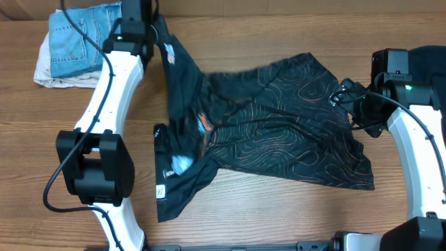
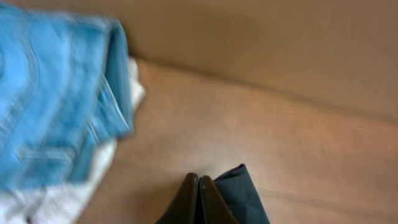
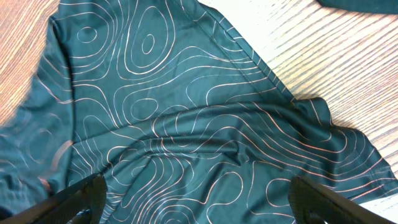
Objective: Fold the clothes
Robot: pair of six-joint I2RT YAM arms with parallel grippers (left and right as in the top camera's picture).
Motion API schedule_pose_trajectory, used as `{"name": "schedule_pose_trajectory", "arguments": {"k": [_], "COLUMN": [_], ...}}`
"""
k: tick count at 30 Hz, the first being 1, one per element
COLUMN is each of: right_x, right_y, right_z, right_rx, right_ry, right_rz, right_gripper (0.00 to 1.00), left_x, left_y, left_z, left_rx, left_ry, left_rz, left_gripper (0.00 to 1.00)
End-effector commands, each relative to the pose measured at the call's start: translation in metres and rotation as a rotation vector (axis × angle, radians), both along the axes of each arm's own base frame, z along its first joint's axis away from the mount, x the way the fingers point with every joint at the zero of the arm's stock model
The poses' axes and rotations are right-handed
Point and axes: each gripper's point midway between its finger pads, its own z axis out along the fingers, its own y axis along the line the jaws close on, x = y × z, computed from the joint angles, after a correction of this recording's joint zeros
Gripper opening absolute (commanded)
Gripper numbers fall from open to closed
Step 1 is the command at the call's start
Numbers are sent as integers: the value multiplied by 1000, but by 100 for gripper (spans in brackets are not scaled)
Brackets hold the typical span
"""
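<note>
I will pull my left gripper outward and toward the folded jeans [image 1: 80, 38] [image 2: 62, 93], then let go of the jersey's edge, because the piece of the jersey still runs crumpled from my closed fingers.
The clothes include one dark teal jersey [image 1: 279, 132] with whitish contour lines, spread crumpled across the middle of the table. A strip of it is pulled up toward the back left, where my left gripper [image 1: 148, 31] is shut on its edge. In the left wrist view the fingers [image 2: 199, 200] are pressed together, with a dark fold of the jersey [image 2: 245, 196] sticking out beside them. My right gripper [image 1: 346, 97] hovers open over the jersey's right side. In the right wrist view its fingers stand wide apart over the patterned jersey [image 3: 186, 112], gripper [image 3: 196, 190] holding nothing.
A folded pair of blue jeans [image 1: 77, 38] lies on a white garment [image 1: 43, 70] at the back left corner, close to my left gripper; the jeans [image 2: 50, 93] fill the left of the left wrist view. Bare wood table [image 1: 279, 216] lies in front of the jersey.
</note>
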Motion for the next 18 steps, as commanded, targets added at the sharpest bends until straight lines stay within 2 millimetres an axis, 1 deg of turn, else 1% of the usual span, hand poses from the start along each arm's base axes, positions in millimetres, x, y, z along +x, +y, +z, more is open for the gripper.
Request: {"name": "schedule_pose_trajectory", "arguments": {"k": [1, 7, 11, 13, 14, 15, 16, 17, 18], "right_x": [0, -1, -1, -1, -1, 0, 0, 0, 0], "right_y": [0, 0, 0, 0, 0, 0, 0, 0, 0], "right_z": [-3, -3, -3, -3, -3, -3, -3, -3, -3], "right_rx": [4, 5, 5, 5, 5, 5, 5, 5, 5], "right_ry": [7, 13, 14, 13, 12, 10, 9, 8, 9], "right_rz": [1, 1, 1, 1, 1, 1, 1, 1, 1], "right_gripper": [97, 97, 97, 97, 96, 97, 97, 97, 97], "left_x": [15, 30, 32, 30, 30, 28, 27, 25, 23], "left_y": [24, 48, 67, 71, 70, 68, 63, 58, 48], "left_z": [26, 67, 107, 117, 117, 113, 105, 98, 85], "left_rx": [71, 192, 278, 296, 300, 302, 300, 296, 285], "left_ry": [-106, -264, -366, -376, -367, -341, -309, -279, -225], "left_rz": [76, 170, 267, 286, 282, 270, 245, 219, 168], "left_gripper": [5, 8, 8, 9, 11, 24, 31, 36, 38]}}
